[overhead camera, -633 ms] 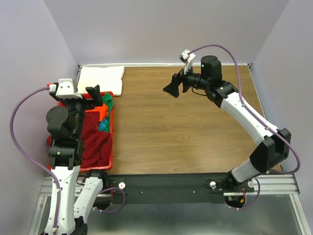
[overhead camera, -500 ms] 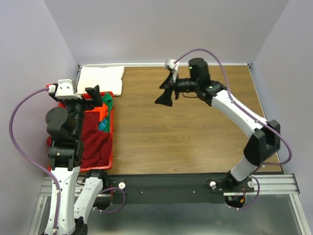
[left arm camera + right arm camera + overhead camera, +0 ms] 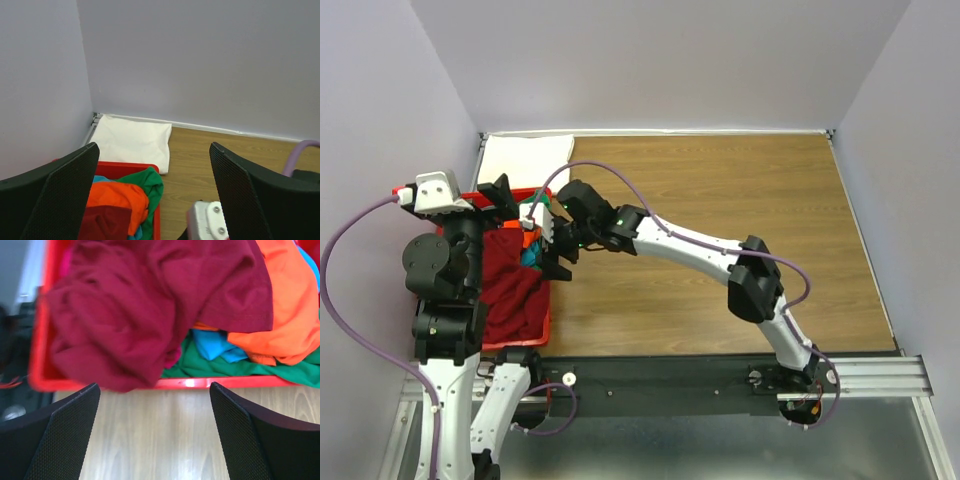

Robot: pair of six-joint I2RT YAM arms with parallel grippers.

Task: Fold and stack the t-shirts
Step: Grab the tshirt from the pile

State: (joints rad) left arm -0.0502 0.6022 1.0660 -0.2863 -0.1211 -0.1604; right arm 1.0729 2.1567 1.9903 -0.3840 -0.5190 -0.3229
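Note:
The dark red t-shirt on top has its edge at the bin's rim. My right gripper will move down to that edge [image 3: 545, 290] [image 3: 141, 378] next.
A folded white t-shirt [image 3: 525, 155] [image 3: 132, 140] lies at the table's back left corner. The other t-shirts are heaped in a red bin [image 3: 520, 343] [image 3: 200, 383]: a dark red one [image 3: 510, 285] [image 3: 140, 305] on top, then orange [image 3: 285, 305] [image 3: 117, 197], teal [image 3: 215, 345] and green [image 3: 225, 367] [image 3: 150, 182], with a sliver of magenta [image 3: 172, 357]. My right gripper [image 3: 555, 260] [image 3: 155, 390] hangs open just above the bin's right rim, holding nothing. My left gripper [image 3: 503, 195] [image 3: 154, 150] is open and empty over the bin's far end.
The bin stands at the table's left edge beside the left arm. The right arm stretches across the wooden table [image 3: 720, 230] from its base at the near right. Purple walls close in the left, back and right sides.
The right arm has swung from the back middle of the table leftward and down to the bin's right rim. The left arm shifted slightly left. Both grippers stayed open.

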